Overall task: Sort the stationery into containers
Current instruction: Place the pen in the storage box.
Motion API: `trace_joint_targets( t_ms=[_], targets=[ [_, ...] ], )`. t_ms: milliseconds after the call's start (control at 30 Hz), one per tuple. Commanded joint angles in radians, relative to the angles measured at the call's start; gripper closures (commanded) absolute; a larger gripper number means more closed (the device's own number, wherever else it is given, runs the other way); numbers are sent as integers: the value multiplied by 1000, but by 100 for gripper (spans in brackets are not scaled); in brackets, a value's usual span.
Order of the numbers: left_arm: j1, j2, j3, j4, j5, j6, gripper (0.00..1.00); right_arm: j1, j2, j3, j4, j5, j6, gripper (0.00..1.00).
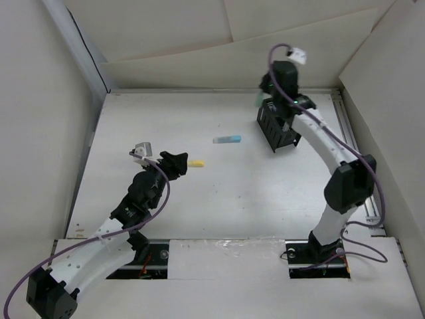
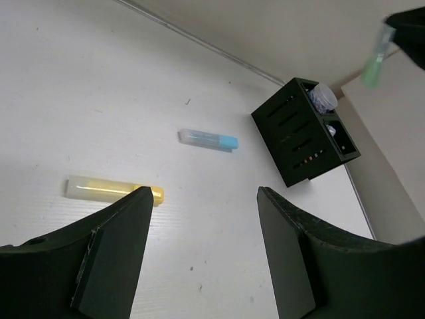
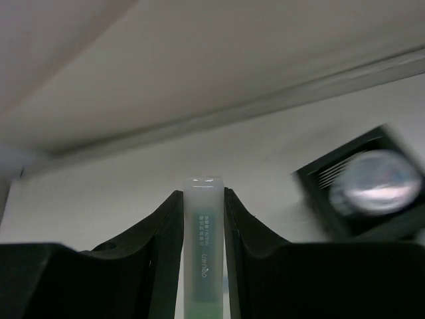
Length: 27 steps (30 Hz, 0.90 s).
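My right gripper turns and carries the green marker past the round piece (image 2: 323, 98) next, over the organizer's nearer section, since that piece fills the far section.
My right gripper (image 3: 202, 196) is shut on a green marker (image 3: 202, 252) with a frosted cap and holds it in the air beside the black organizer (image 3: 317, 181). In the top view this gripper (image 1: 265, 90) and the green marker (image 1: 257, 100) hang above the organizer's (image 1: 277, 129) far left corner. A bluish-white round piece (image 2: 323, 98) sits in one compartment. My left gripper (image 2: 204, 194) is open and empty, its left fingertip just by the yellow marker (image 2: 109, 189). A light blue marker (image 2: 207, 139) lies between the yellow one and the organizer (image 2: 302, 136).
Cardboard walls close the table on the left, back (image 1: 219, 60) and right. A metal rail (image 1: 348, 133) runs along the right edge behind the organizer. The right arm's elbow (image 1: 348, 183) stands at the right.
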Motion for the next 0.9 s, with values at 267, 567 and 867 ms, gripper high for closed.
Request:
trace_joint_targets(
  t_ms=[267, 567, 867],
  targets=[
    [4, 16, 21, 44, 35, 4, 40, -322, -84, -185, 198, 362, 73, 83],
    [4, 25, 21, 44, 35, 4, 40, -275, -27, -245, 241, 457, 39, 83],
    [4, 25, 21, 44, 35, 4, 40, -223, -7, -326, 273, 515, 49, 83]
  ],
)
